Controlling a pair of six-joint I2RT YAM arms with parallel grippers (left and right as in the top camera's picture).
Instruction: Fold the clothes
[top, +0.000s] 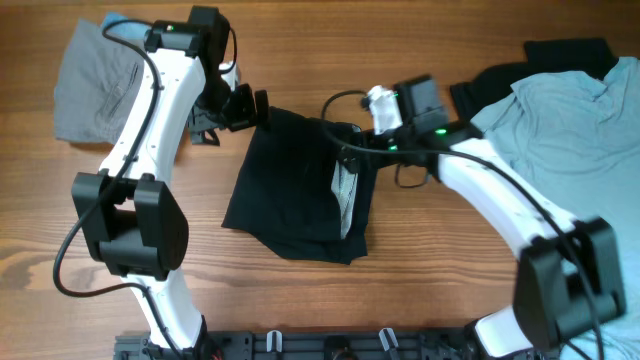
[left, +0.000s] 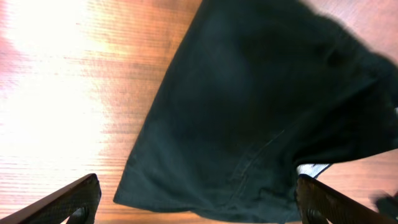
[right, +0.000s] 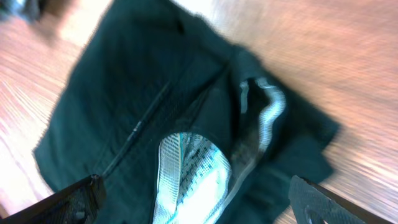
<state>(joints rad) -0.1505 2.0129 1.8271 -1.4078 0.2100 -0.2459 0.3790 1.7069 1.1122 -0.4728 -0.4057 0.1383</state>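
The left gripper moves back and down onto the black cloth (left: 261, 106) next, beside the shorts' corner farthest from the mesh lining, since the cloth there lies flat.
A black pair of shorts (top: 295, 185) lies crumpled in the middle of the table, with a white mesh lining (top: 346, 195) showing at its right side. My left gripper (top: 248, 106) is open just above the shorts' upper left corner; in the left wrist view the black cloth (left: 261, 106) lies between and beyond the spread fingers (left: 199, 208). My right gripper (top: 352, 150) is open over the shorts' upper right part. In the right wrist view the spread fingers (right: 199, 205) hover above the mesh lining (right: 193, 177), holding nothing.
A folded grey garment (top: 90, 85) lies at the back left. A light blue T-shirt (top: 580, 130) is spread at the right, with another black garment (top: 565, 55) behind it. Bare wooden table (top: 300, 300) lies in front of the shorts.
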